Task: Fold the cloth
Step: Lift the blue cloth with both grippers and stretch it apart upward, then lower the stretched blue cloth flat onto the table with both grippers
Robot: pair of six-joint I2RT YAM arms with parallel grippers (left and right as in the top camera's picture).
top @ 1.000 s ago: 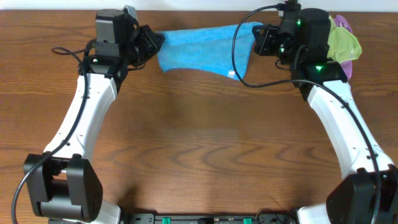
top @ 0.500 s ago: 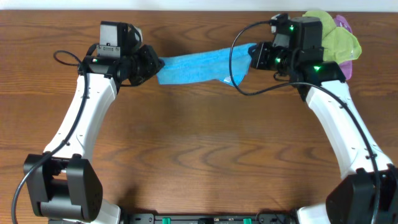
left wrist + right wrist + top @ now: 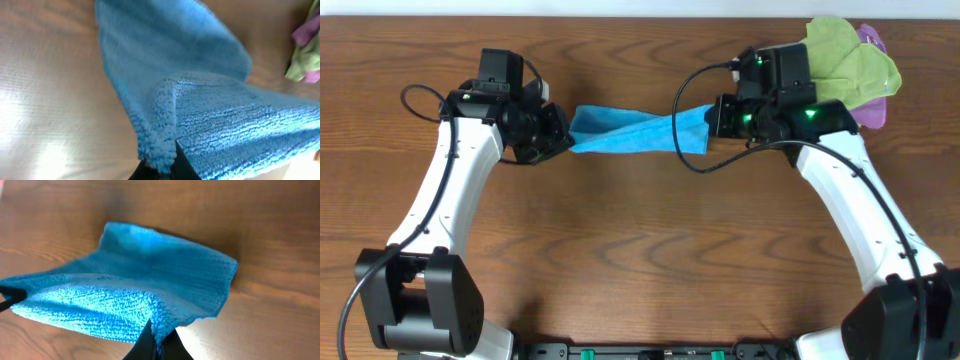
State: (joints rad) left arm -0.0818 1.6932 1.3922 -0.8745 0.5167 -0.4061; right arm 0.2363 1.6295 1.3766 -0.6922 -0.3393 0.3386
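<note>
My right gripper should pull its corner of the cloth back and down to spread the hanging cloth, then let go, since clear bare wood is below and back from it.
The sky-blue cloth hangs stretched between my two grippers above the wooden table. My left gripper is shut on its left corner; in the left wrist view the cloth fans out from the pinched edge at my fingertips. My right gripper is shut on its right corner; in the right wrist view the cloth spreads away from the jaws. The white tag is not visible.
A lime-green cloth lies at the back right on a purple-pink cloth, just behind my right arm. They also show in the left wrist view. A black cable loops over the blue cloth's right end.
Both grippers have moved toward the table's front and a little to the left, carrying the cloth with them. The cloth is still a wide sheet, its held edge drawn forward over the part behind.
</note>
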